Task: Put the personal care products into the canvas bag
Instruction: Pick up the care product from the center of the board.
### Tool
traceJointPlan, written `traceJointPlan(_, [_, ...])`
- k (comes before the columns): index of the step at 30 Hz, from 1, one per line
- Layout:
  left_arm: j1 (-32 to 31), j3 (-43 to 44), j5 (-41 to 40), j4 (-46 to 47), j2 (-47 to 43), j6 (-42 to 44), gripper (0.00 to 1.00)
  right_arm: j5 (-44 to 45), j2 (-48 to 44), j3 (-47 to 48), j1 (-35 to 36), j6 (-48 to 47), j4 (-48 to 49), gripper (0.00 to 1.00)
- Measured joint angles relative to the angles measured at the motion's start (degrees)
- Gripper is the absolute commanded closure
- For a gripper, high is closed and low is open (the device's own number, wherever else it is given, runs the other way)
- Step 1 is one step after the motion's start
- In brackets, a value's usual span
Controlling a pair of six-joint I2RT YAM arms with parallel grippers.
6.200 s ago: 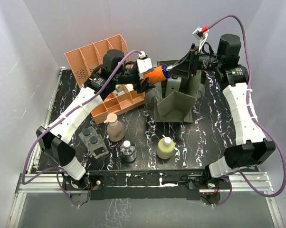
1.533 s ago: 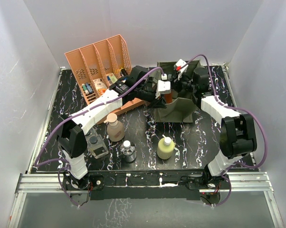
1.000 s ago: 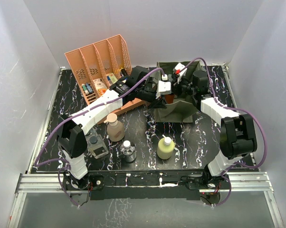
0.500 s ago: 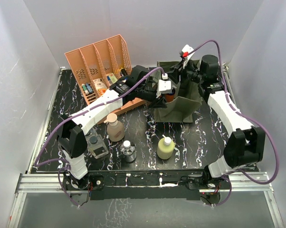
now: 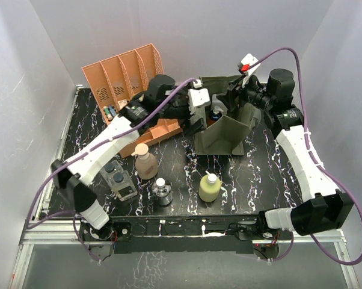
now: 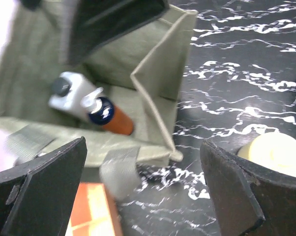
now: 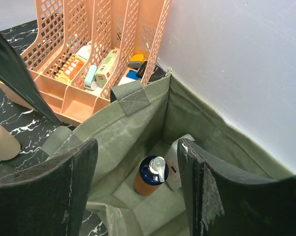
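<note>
The tan pump bottle is still standing on the table. My left gripper should move away from the bag, back and down onto that bottle's head.
The olive canvas bag stands at the back centre. Inside it an orange-and-blue pump bottle stands upright beside a white bottle; both also show in the left wrist view, the pump bottle and the white bottle. My left gripper hangs open at the bag's left rim, holding nothing. My right gripper is open above the bag's back edge, empty. On the table in front stand a tan pump bottle, a yellow white-capped bottle, a small clear round bottle and a clear twin pack.
A salmon-orange slotted rack with small boxes and tubes stands at the back left, its low tray below the left arm. White walls close in the back and both sides. A grey strap hangs from the bag's left wall.
My left gripper has opened and drawn back left out of the bag, leaving the orange-and-blue pump bottle inside. My right gripper has opened and lifted up and away to the right.
</note>
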Motion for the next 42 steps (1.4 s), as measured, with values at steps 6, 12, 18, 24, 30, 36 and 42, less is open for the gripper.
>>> traceJointPlan(6, [0.7, -1.8, -16.1, -7.1, -13.5, 1.2, 0.03, 1.5, 0.1, 3.0, 0.0, 1.5, -5.4, 0.24])
traceJointPlan(12, [6.9, -1.1, -24.8, -24.4, -19.1, 0.7, 0.03, 1.7, 0.0, 3.1, 0.2, 3.6, -5.9, 0.23])
traceJointPlan(18, [10.6, -6.2, -27.2, -38.7, -18.7, 0.3, 0.03, 2.2, -0.1, 1.4, 1.2, 4.7, -5.9, 0.22])
traceJointPlan(24, [11.4, -8.4, -24.2, -45.7, -17.2, -1.0, 0.03, 2.8, -0.2, 0.9, 1.8, 4.8, -6.4, 0.22])
traceJointPlan(30, [11.4, -11.2, -23.1, -46.0, -15.2, -1.2, 0.06, 2.8, -0.2, 0.6, 1.9, 4.8, -7.0, 0.22])
traceJointPlan(36, [11.4, -11.3, -22.9, -44.1, -10.1, -1.3, 0.21, 3.0, -0.2, 0.6, 2.1, 4.8, -7.5, 0.22])
traceJointPlan(42, [11.4, -11.5, -22.9, -44.1, -8.5, -1.0, 0.38, 3.6, -0.3, 0.5, 2.2, 4.8, -8.4, 0.22])
